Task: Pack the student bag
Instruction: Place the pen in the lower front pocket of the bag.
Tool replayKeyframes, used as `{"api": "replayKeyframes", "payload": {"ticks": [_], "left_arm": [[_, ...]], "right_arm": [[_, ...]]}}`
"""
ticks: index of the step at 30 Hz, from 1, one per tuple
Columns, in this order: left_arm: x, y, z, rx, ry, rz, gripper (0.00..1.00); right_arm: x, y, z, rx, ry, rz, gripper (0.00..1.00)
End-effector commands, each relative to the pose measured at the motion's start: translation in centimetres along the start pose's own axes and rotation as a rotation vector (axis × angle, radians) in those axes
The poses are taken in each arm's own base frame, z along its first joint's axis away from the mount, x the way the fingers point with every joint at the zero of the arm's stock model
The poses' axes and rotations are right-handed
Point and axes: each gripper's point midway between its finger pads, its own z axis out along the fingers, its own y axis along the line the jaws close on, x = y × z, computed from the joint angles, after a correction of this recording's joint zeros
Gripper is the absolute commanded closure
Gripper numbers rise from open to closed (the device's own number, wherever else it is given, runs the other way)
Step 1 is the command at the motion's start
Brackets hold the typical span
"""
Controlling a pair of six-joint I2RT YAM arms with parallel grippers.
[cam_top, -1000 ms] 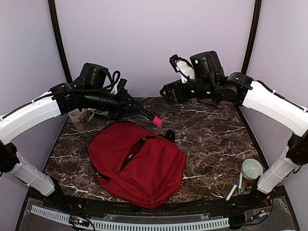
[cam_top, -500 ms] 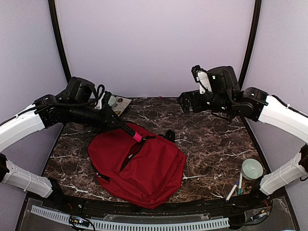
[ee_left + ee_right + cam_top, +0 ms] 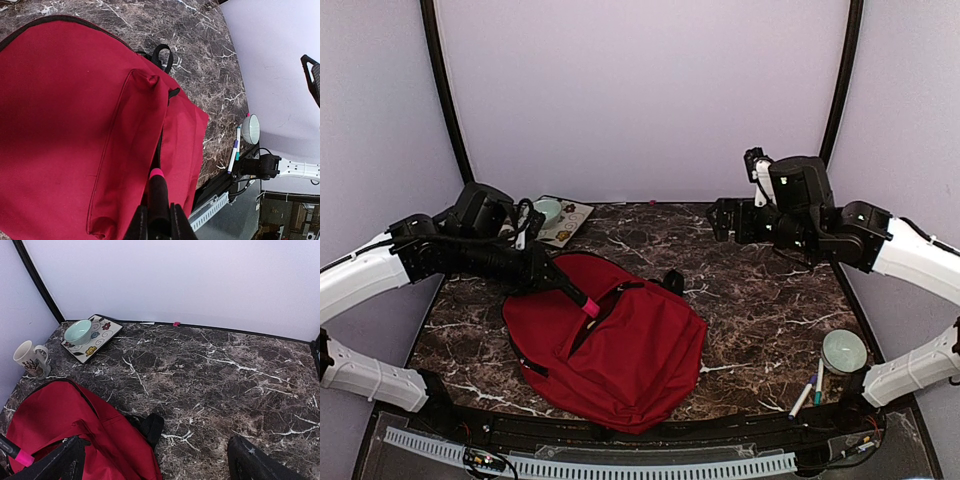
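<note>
The marker's pink tip points at the bag's zipper slit [image 3: 591, 327] [image 3: 159, 152], so next I will move my left gripper down and to the right in the top view, slide the marker in there and let go of it.
The student bag [image 3: 620, 350] is a dark-red backpack lying flat at the front middle of the table, its black zipper slit partly open. It also shows in the left wrist view [image 3: 75, 125] and the right wrist view [image 3: 60, 430]. My left gripper [image 3: 546, 276] [image 3: 159, 222] is shut on a black marker with a pink cap [image 3: 158, 192]. The marker's pink tip [image 3: 590, 308] points at the bag's zipper slit, just over it. My right gripper [image 3: 722, 220] [image 3: 157, 470] is open and empty, high over the back right of the table, away from the bag.
A flowered square plate [image 3: 572, 222] [image 3: 102, 335] with a pale green bowl [image 3: 77, 331] stands at the back left. A mug [image 3: 30, 359] stands beside it. A pale green bowl [image 3: 844, 350] and two pens [image 3: 810, 388] lie at the front right.
My left arm has swung down and to the front left with the marker, from beyond the bag's far edge to over its zipper slit. My right arm has drawn back to the right.
</note>
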Motion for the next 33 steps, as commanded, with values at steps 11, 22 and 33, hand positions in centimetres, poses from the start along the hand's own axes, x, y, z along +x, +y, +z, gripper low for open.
{"api": "replayKeyframes", "payload": {"ticks": [11,22,33], "left_arm": [[0.5,2.2,-0.2,-0.079,-0.021,0.053,1.00],[1.4,2.8,1.4,-0.080,0.033,0.073,1.00],[3.3,2.4,3.1,0.049,0.066,-0.044,1.00]], "right_arm": [[-0.2,0.4,0.8,0.005,-0.008,0.086,0.01],[-0.1,-0.1,0.2,0.012,-0.009,0.125,0.01],[1.2,-0.4,-0.2,-0.004,0.008,0.166,0.01]]}}
